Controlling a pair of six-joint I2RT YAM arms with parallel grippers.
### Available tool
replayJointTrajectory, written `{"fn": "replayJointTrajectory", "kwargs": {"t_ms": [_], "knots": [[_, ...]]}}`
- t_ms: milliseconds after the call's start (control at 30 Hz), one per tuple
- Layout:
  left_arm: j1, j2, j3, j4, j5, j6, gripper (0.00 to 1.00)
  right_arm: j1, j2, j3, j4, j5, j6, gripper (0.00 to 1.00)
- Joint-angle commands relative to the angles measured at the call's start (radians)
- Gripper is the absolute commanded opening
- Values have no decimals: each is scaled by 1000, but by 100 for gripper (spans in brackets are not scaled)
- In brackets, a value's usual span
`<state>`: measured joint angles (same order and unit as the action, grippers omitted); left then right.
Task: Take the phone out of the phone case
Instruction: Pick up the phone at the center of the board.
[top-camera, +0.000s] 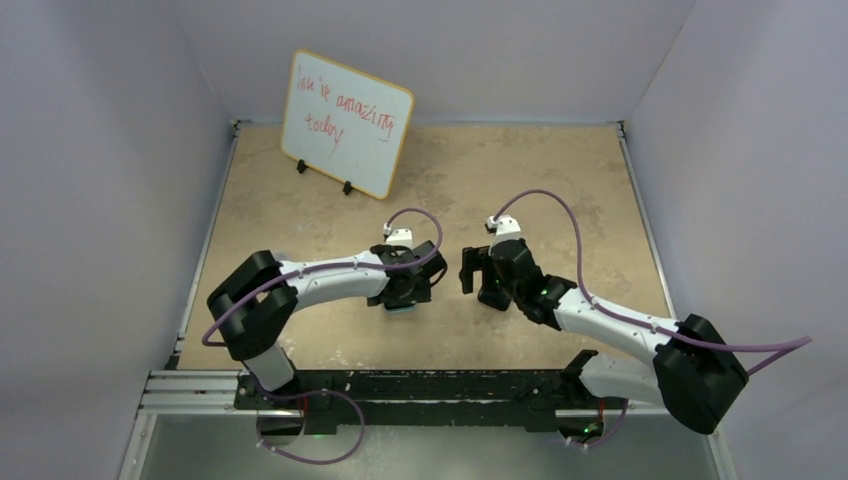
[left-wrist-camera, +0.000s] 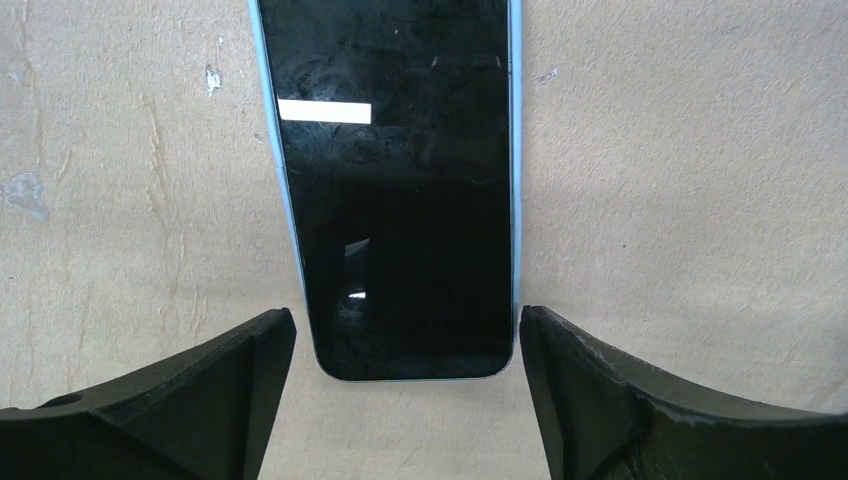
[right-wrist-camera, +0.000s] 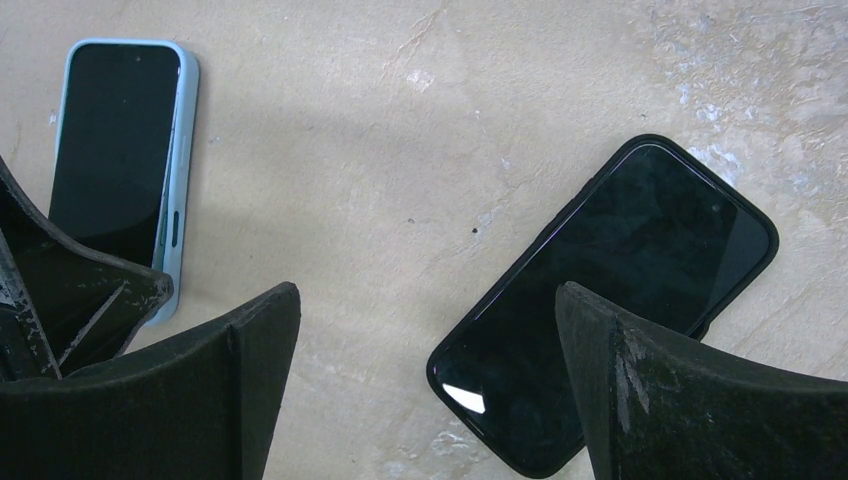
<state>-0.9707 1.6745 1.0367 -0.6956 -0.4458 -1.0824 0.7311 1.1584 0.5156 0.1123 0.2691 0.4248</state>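
Observation:
The exposed rim of the blue case's near corner (top-camera: 411, 309) (right-wrist-camera: 162, 312) is to the left of my right gripper in the top view, so my right gripper will move its open fingers across to it next.
A phone with a dark screen in a light blue case (left-wrist-camera: 400, 190) lies face up on the tan table. My left gripper (left-wrist-camera: 405, 314) is open, with its fingers on either side of the phone's near end and a small gap on each side. In the top view the left gripper (top-camera: 403, 298) covers this phone except for a blue edge (top-camera: 401, 311). The blue-cased phone (right-wrist-camera: 120, 150) also shows in the right wrist view. A second phone in a black case (right-wrist-camera: 610, 300) lies face up and tilted. My right gripper (right-wrist-camera: 428, 292) is open above the black phone's lower end.
A small whiteboard (top-camera: 345, 122) with red writing stands on feet at the back left of the table. Grey walls enclose the table on three sides. The two grippers (top-camera: 478, 280) hang close together over the middle of the table.

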Motion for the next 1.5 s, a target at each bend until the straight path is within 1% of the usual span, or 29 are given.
{"fn": "replayJointTrajectory", "kwargs": {"t_ms": [0,133,300,767,833,900,967,1033,1133,1233,1333,1467], "knots": [[5,2,24,9,6,-11,86,-2,-5,-6,28,1,-14,99],[15,-10,9,16,14,-10,83,-2,-7,-8,26,2,-14,99],[30,-31,-33,64,59,-9,78,-2,-7,-8,27,2,-14,99],[47,-55,-70,109,94,2,75,-2,8,-6,35,-22,-13,99],[49,-50,-77,116,101,3,73,-2,9,-6,48,-54,-16,99],[50,-47,-83,125,110,5,68,-2,7,-10,71,-109,-22,99],[53,-55,-87,134,118,9,58,-2,6,-12,103,-174,-28,99],[61,-77,-97,150,125,18,50,-2,12,-10,149,-239,-55,99],[88,-128,-127,193,163,30,43,-2,42,-9,197,-350,-43,97],[137,-193,-193,268,240,33,40,-1,87,-5,235,-439,-29,95],[182,-250,-261,339,313,32,38,10,138,6,270,-508,-24,92],[211,-299,-305,386,360,40,38,50,216,27,307,-559,-31,90]]}}
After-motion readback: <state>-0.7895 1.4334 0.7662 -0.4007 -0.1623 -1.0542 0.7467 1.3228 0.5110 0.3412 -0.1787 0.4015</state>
